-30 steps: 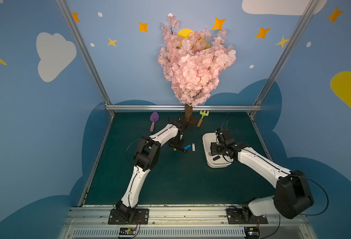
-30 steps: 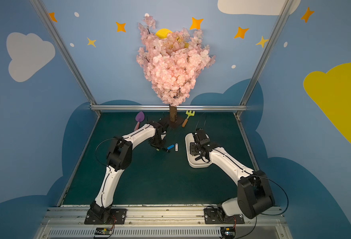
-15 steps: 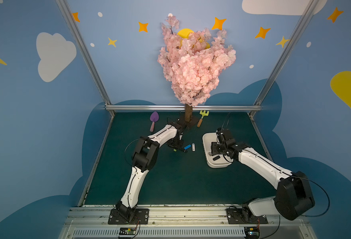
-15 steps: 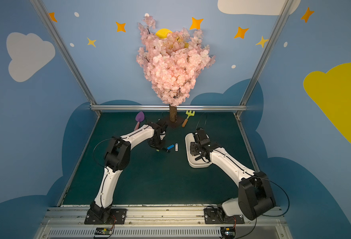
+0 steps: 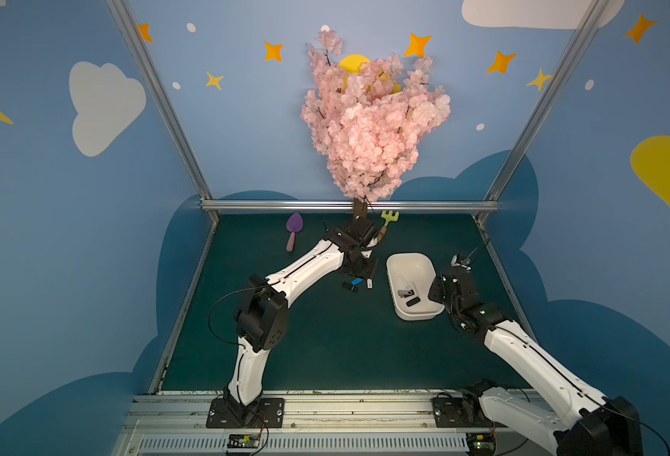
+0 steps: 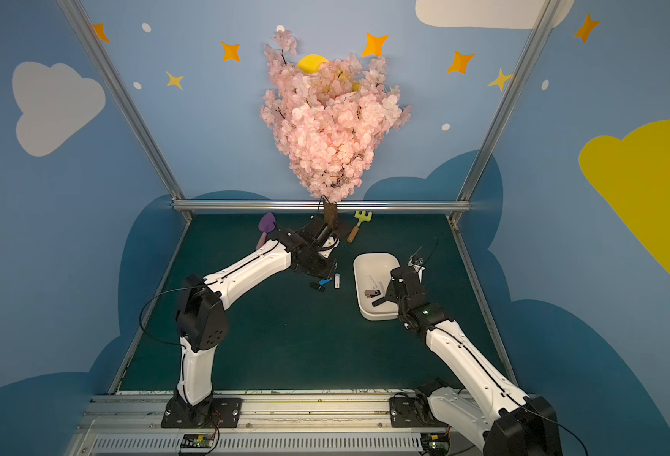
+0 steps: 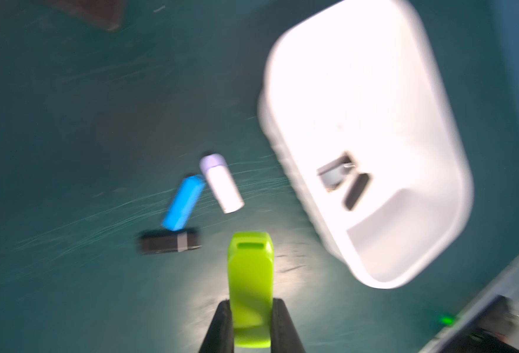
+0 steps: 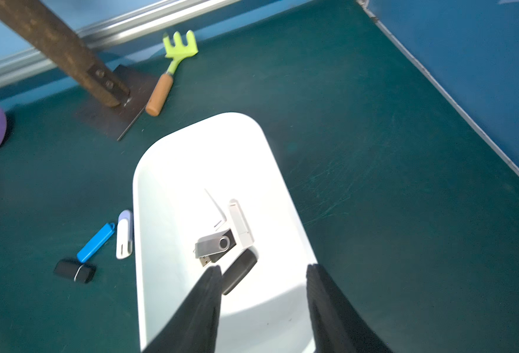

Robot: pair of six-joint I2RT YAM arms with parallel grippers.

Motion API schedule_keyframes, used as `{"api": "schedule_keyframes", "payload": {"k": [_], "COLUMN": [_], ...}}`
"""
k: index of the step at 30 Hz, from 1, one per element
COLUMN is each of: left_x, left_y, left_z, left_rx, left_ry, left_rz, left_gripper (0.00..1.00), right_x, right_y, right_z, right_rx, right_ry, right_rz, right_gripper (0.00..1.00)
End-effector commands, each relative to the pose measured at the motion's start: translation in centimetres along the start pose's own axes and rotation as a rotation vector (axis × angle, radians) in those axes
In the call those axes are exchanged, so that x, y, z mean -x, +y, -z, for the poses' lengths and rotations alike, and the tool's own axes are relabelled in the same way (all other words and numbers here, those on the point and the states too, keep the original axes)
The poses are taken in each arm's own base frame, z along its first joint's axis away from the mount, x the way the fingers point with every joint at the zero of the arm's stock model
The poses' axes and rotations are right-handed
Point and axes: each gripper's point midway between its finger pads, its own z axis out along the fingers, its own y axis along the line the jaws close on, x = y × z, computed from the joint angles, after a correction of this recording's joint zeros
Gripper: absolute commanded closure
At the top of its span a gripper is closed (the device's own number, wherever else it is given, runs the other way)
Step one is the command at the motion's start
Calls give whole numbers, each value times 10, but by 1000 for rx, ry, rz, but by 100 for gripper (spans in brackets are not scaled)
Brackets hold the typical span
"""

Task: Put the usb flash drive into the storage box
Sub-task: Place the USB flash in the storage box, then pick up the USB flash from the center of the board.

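Note:
My left gripper goes sideways across the storage box's rim next, over the storage box's bottom (image 7: 337,203) beside the silver swivel drive, to release the lime-green drive (image 7: 250,266). The lime-green drive still hangs outside.
My left gripper (image 7: 250,301) is shut on a lime-green usb flash drive (image 7: 250,266) and holds it above the green mat. It hangs near a blue drive (image 7: 183,203), a white drive (image 7: 223,186) and a black drive (image 7: 169,243), which lie beside the storage box. The storage box (image 5: 408,257), a white tub, shows in both top views (image 6: 377,257). Inside it lie a silver swivel drive (image 8: 215,246), a black drive (image 8: 239,275) and a white one (image 8: 241,223). My right gripper (image 8: 264,269) stands open over the box's near end with nothing between its fingers.
A pink blossom tree with its trunk (image 5: 360,209) on a dark base plate stands at the back. A green toy rake (image 5: 388,221) and a purple trowel (image 5: 294,231) lie beside it. Metal rails and blue walls close in the mat.
My left gripper has closed on the green drive and is moving; its view is blurred. My right arm has drawn back to the right, off the middle of the box.

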Motion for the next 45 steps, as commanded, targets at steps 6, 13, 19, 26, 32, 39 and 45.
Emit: {"api": "schedule_keyframes", "payload": {"k": [6,13,19,26,32,39,45], "left_x": [14,9,13,28,-3,-99,-181], "left_y": [-59,-80,-83,-72,-20,64,113], "left_z": [-49,-81,-80,-15,85,168,212], "left_rx": [-189,-180,-170,-73,-17,80,219], "left_ry": [46,85,77,-22,-161,-260,-334], "left_rz": [90,35,9,-20,87,267,325], "left_gripper": [84,78,53,50,50,45,36], "right_x": [12,6,7,5,2,-32,-79], "right_y": [-18,-13,-12,8,64,141,194], "right_z": [2,-7,-7,-7,0,5,-5], "right_rx": [-29,-34,-17,80,342,575,634], "right_ry": [-100,-28,-30,9,79,263,481], "right_rz": [-140,-129,-122,-91,52,264,463], "right_gripper": [54,55,55,54,54,55,55]}}
